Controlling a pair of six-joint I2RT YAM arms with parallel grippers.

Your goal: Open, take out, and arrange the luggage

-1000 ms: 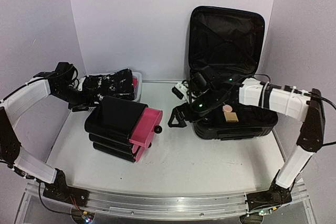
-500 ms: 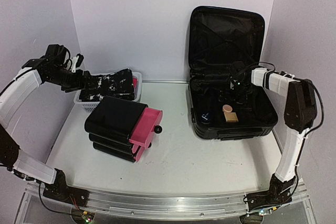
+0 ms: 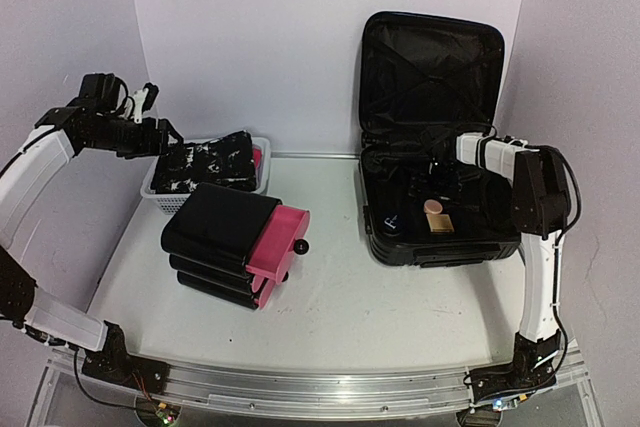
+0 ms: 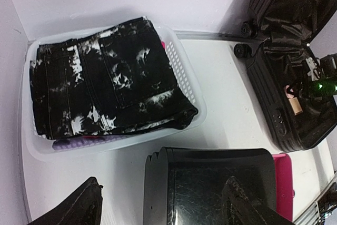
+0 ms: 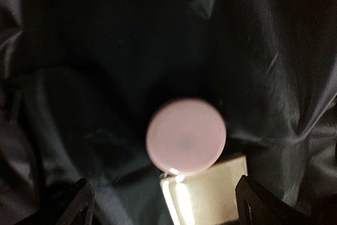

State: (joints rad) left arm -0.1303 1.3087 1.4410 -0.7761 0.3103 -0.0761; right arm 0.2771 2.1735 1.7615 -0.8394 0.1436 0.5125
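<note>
The cream box crowds only the near edge of the cap, so my right gripper will go down next with its open fingers on either side of the pink round cap (image 3: 433, 206) (image 5: 186, 136).
The luggage (image 3: 440, 237) lies open at the right, its lid (image 3: 430, 67) standing against the back wall; it also shows at the right edge of the left wrist view (image 4: 279, 93). Inside on the black lining lie a pink round cap (image 5: 186, 136) and a cream box (image 5: 208, 196), also seen from above as the cap (image 3: 433, 206) and box (image 3: 441, 224). My right gripper (image 3: 441, 171) hovers open over them, its fingertips (image 5: 73, 204) wide on either side and apart from both. My left gripper (image 3: 160, 135) hangs open and empty above the basket.
A white perforated basket (image 4: 31, 146) with folded black-and-white jeans (image 4: 105, 77) sits at the back left (image 3: 152, 187). In front of it stands a smaller smooth black drawer unit with a pink drawer open, also below the left fingers (image 4: 221, 183). A dark item (image 3: 392, 223) lies in the luggage's left corner.
My right gripper swung from the luggage's left front into its open base, over the pink cap. My left gripper rose and drew back to the left, above the basket.
</note>
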